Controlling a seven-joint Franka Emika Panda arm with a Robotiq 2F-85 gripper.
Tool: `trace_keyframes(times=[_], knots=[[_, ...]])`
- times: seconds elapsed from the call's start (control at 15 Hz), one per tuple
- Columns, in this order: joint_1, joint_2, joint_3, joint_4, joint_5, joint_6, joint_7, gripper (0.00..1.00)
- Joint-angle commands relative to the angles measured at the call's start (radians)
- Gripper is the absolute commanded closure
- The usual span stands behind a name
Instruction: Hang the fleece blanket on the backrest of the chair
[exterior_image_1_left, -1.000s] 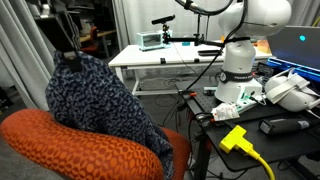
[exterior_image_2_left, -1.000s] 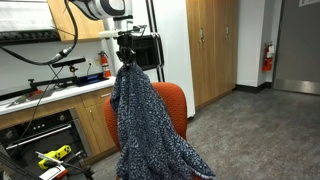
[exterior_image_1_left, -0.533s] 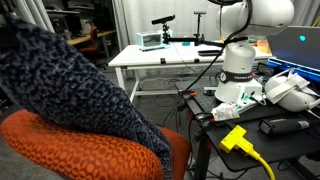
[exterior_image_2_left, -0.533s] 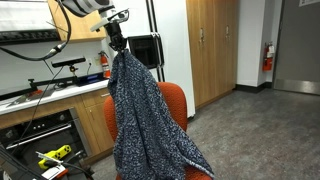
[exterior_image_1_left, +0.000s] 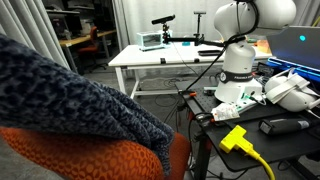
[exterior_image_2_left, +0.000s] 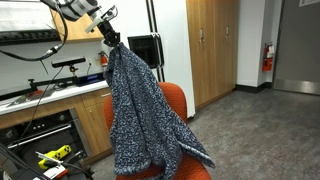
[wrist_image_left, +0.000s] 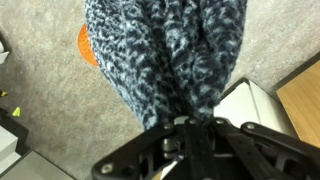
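Observation:
My gripper still holds the blanket's corner high, and the backrest's edge is below and outward of it. It needs to go down and outward over the backrest's top edge (exterior_image_2_left: 172, 86) and let go.
The fleece blanket (exterior_image_2_left: 140, 110), mottled navy and grey, hangs in long folds from my gripper (exterior_image_2_left: 108, 38), which is shut on its top corner high above the chair. Its lower part spreads over the seat of the orange-red chair. The backrest of the chair (exterior_image_2_left: 172, 100) shows behind the blanket. In an exterior view the blanket (exterior_image_1_left: 70, 95) fills the left side and lies over the backrest (exterior_image_1_left: 70, 155). In the wrist view the blanket (wrist_image_left: 170, 50) drops away from the jaws (wrist_image_left: 185, 125) towards the floor, with a bit of orange chair (wrist_image_left: 86, 45) beside it.
A white table (exterior_image_1_left: 160, 60) with instruments stands behind the chair. The robot base (exterior_image_1_left: 238, 70) sits on a cluttered bench with a yellow plug (exterior_image_1_left: 236, 138). A counter (exterior_image_2_left: 55, 90) and wooden cabinets (exterior_image_2_left: 210, 50) border the chair; grey floor (exterior_image_2_left: 260, 130) lies beyond.
My gripper has risen and moved away from the chair with the blanket, pulling it up and stretching it; in an exterior view the blanket now covers more of the near backrest.

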Motion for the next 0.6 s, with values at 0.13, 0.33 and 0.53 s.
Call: trace_keyframes(times=[0.13,0.33,0.53], knots=[[0.069,0.157,-0.011,0.280,-0.034,-0.004,-0.121,0.98],[0.042,0.236,-0.009,0.352,0.038,0.043,-0.231,0.98],[0.000,0.333,-0.004,0.416,0.163,0.073,-0.331,0.98]])
